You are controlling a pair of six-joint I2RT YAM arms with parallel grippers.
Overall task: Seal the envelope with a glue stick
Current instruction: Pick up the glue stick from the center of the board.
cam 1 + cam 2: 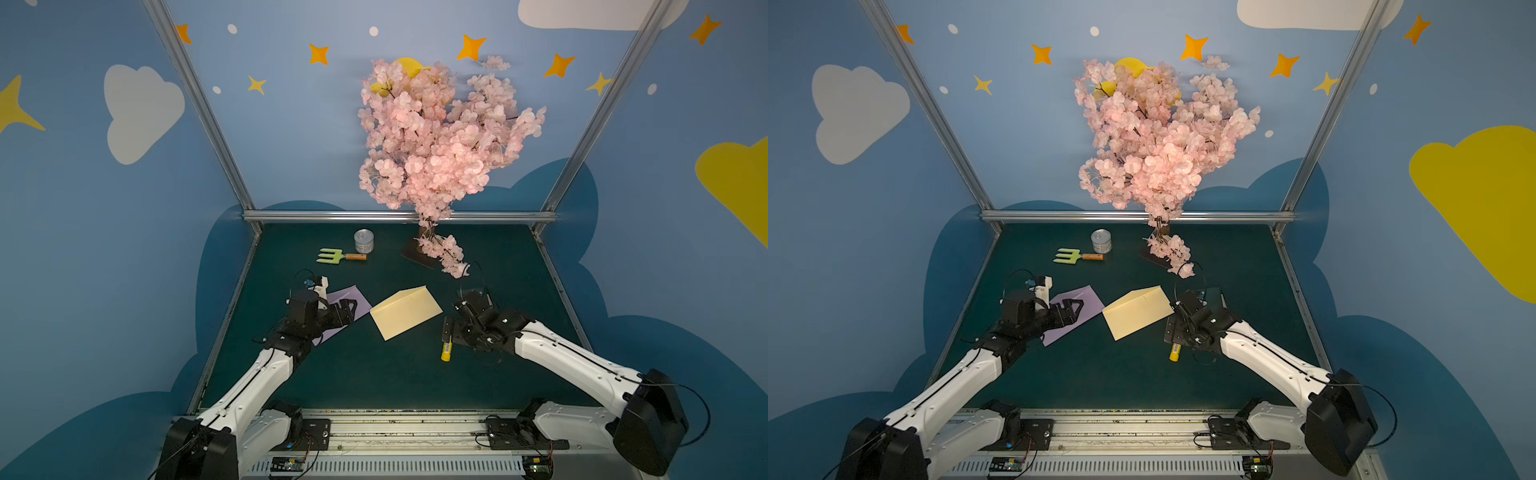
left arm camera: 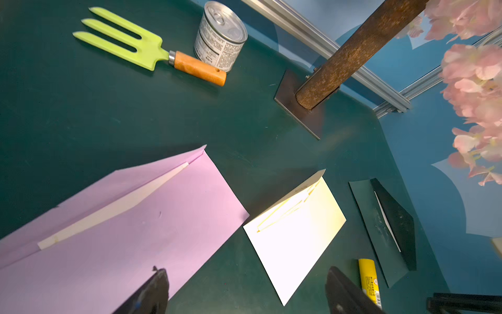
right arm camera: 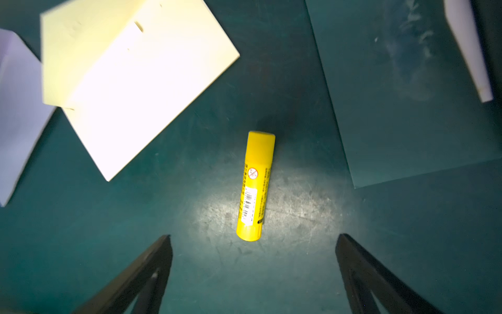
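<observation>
The narrow body of the yellow glue stick [image 1: 446, 350] runs lengthwise between my open fingers, so next I should lower my right gripper onto its barcode part and close there.
The cream envelope [image 1: 405, 311] [image 1: 1138, 311] lies mid-table, its flap folded over along the far edge and standing a little off the body [image 2: 296, 236] [image 3: 130, 81]. The yellow glue stick [image 1: 446, 350] [image 1: 1175, 351] lies flat on the mat just right of it, capped, barcode label up [image 3: 254, 187]. My right gripper [image 3: 254, 236] hangs open above the stick's near end, touching nothing. My left gripper [image 2: 245, 271] is open over the purple envelope's edge, left of the cream envelope, holding nothing. The stick also shows past one left finger in the left wrist view [image 2: 369, 282].
A purple envelope [image 1: 359, 301] [image 2: 135, 231] lies under the left gripper. A dark green envelope [image 2: 385, 231] [image 3: 407, 95] lies right of the glue stick. At the back stand a tin can [image 1: 364, 241], a green garden fork [image 1: 338, 255] and a pink blossom tree [image 1: 436, 137].
</observation>
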